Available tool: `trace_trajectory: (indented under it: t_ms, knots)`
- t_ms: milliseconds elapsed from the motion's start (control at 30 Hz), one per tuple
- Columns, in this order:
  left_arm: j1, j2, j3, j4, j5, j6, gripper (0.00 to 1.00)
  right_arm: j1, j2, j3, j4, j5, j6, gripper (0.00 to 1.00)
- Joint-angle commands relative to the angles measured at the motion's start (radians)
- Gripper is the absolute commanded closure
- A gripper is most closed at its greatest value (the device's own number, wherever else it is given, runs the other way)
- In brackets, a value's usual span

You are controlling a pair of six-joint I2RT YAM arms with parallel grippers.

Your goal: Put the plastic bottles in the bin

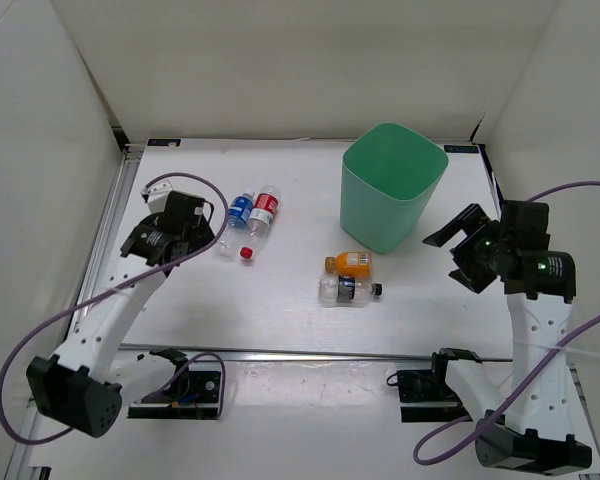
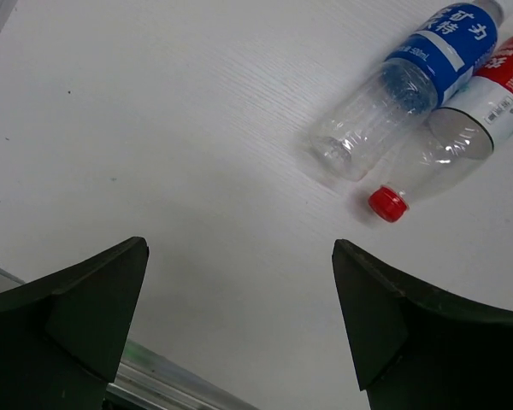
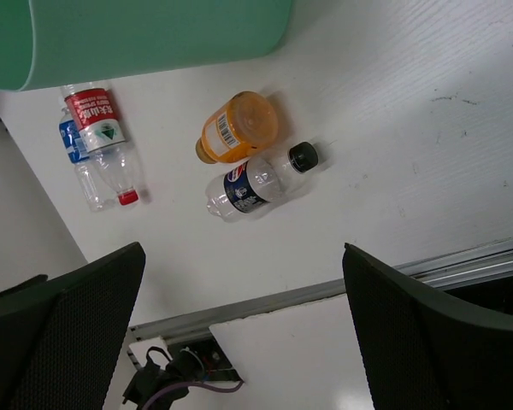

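Next, my left gripper goes to the right in the top view and down to close around the bottle's blue label, since that bottle lies nearest its open fingers.
Four bottles lie on the white table. The blue-label bottle [image 1: 239, 213] [image 2: 415, 81] and the red-label bottle with red cap [image 1: 261, 215] [image 2: 462, 137] lie side by side left of centre. The orange bottle [image 1: 349, 264] [image 3: 237, 127] and the dark-label bottle with black cap [image 1: 347, 290] [image 3: 261, 182] lie in front of the mint-green bin [image 1: 393, 184] [image 3: 145, 34]. My left gripper [image 1: 202, 222] [image 2: 239, 320] is open and empty, just left of the first pair. My right gripper [image 1: 456, 248] [image 3: 244, 329] is open and empty, right of the bin.
White walls enclose the table on three sides. A metal rail [image 1: 310, 352] runs along the near edge, with the arm bases [image 1: 180, 385] below it. Purple cables [image 1: 40, 340] loop beside both arms.
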Motion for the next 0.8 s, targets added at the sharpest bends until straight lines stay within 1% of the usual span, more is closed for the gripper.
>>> trace_trajectory:
  t_ms: [0,33,67,100,133,200,233,267,333,433,567,667,767]
  knots:
    - [0.008,0.065,0.026,0.123,-0.066,0.057,0.0,-0.004,-0.009,0.018,0.048,-0.009,-0.022,0.0]
    - [0.008,0.092,0.043,0.135,-0.084,0.057,0.0,-0.004,-0.009,0.027,0.057,0.0,-0.034,0.0]
    - [0.008,0.158,0.063,0.146,-0.093,0.057,0.0,-0.004,-0.009,0.027,0.066,0.0,-0.05,0.0]
    - [0.008,0.195,0.117,0.157,-0.094,0.068,0.0,-0.004,-0.009,0.038,0.066,-0.01,-0.06,0.0]
    - [0.008,0.264,0.149,0.157,-0.062,0.091,0.0,-0.004,-0.009,0.055,0.066,-0.01,-0.074,0.0]
    - [0.008,0.316,0.215,0.189,0.001,0.126,0.0,-0.004,0.012,0.055,0.056,-0.05,-0.084,0.0]
    - [0.008,0.338,0.224,0.239,0.043,0.16,0.0,-0.004,0.013,0.069,0.056,-0.071,-0.096,0.0]
    - [0.008,0.382,0.234,0.255,0.133,0.172,0.0,-0.004,0.013,0.078,0.068,-0.097,-0.111,0.0]
    - [0.008,0.425,0.267,0.264,0.173,0.172,0.0,-0.004,0.013,0.078,0.118,-0.157,-0.125,0.0]
    - [0.017,0.479,0.303,0.264,0.164,0.172,0.0,-0.004,0.04,0.119,0.119,-0.158,-0.151,0.0]
    - [0.017,0.565,0.324,0.299,0.264,0.183,0.0,-0.004,0.051,0.13,0.132,-0.182,-0.189,0.0]
    - [0.017,0.617,0.333,0.31,0.264,0.192,0.0,0.021,0.062,0.156,0.142,-0.165,-0.223,0.0]
    - [0.017,0.675,0.333,0.31,0.232,0.192,0.0,0.045,0.071,0.181,0.142,-0.135,-0.248,0.0]
